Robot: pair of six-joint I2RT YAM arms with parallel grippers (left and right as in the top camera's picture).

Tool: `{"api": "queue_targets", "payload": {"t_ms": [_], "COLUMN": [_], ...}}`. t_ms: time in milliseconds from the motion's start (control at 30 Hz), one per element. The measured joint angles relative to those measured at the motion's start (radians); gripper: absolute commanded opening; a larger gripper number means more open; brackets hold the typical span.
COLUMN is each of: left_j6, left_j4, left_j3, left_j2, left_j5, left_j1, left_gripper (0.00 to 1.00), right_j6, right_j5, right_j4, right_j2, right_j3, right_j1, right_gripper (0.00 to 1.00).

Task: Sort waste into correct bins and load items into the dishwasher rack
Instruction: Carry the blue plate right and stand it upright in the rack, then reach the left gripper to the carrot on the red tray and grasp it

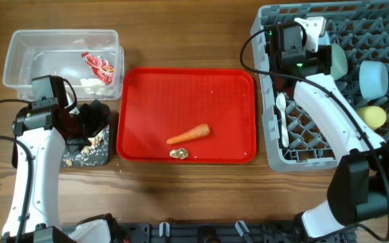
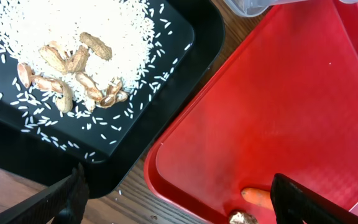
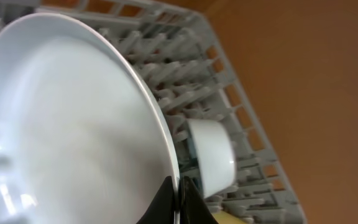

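My right gripper settles the light blue plate along the rack's side by the red tray next and releases its rim, since the plate already stands on edge.
My right gripper [image 1: 324,57] [image 3: 179,200] is shut on the rim of the light blue plate [image 1: 340,61] [image 3: 73,124], held on edge inside the grey dishwasher rack [image 1: 275,145] [image 3: 216,68]. A bowl [image 1: 373,75] [image 3: 210,155], the yellow cup [image 1: 372,117] and the white spoon [image 1: 282,118] lie in the rack. My left gripper [image 1: 90,125] [image 2: 179,208] is open and empty above the black tray [image 1: 86,158] [image 2: 194,37], which holds rice scraps [image 2: 55,25]. The carrot [image 1: 189,134] [image 2: 257,196] and golden-brown lump [image 1: 179,153] [image 2: 242,218] lie on the red tray [image 1: 181,94] [image 2: 278,106].
The clear tub [image 1: 19,61] at the back left holds the red-and-white wrapper [image 1: 100,65] and white tissue [image 1: 92,84]. Peanut shells [image 2: 73,59] lie among the rice. The red tray sits between the black tray and the rack.
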Motion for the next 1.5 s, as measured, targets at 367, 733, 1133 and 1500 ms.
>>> {"api": "queue_targets", "payload": {"t_ms": [367,733,1133,1500], "left_j6": [0.000,0.000,0.001,0.242], "left_j4": [0.001,0.001,0.042,0.219], "left_j3": [0.000,0.000,0.000,0.000], "left_j2": [0.000,0.000,0.000,0.048], "left_j5": [0.000,0.000,0.031,0.044], "left_j1": [0.000,0.000,-0.042,-0.447], "left_gripper": [0.96,0.99,0.98,1.00], "right_j6": [0.006,0.011,0.015,0.082], "right_j5": [-0.246,-0.679,-0.828,-0.900], "right_j4": [-0.083,-0.209,-0.309,-0.464], "right_j2": [-0.042,-0.137,-0.416,-0.417], "right_j3": [0.026,-0.001,-0.001,-0.001], "right_j1": [-0.002,0.020,0.020,-0.007], "right_gripper": [0.13,0.66,0.80,0.96]}}
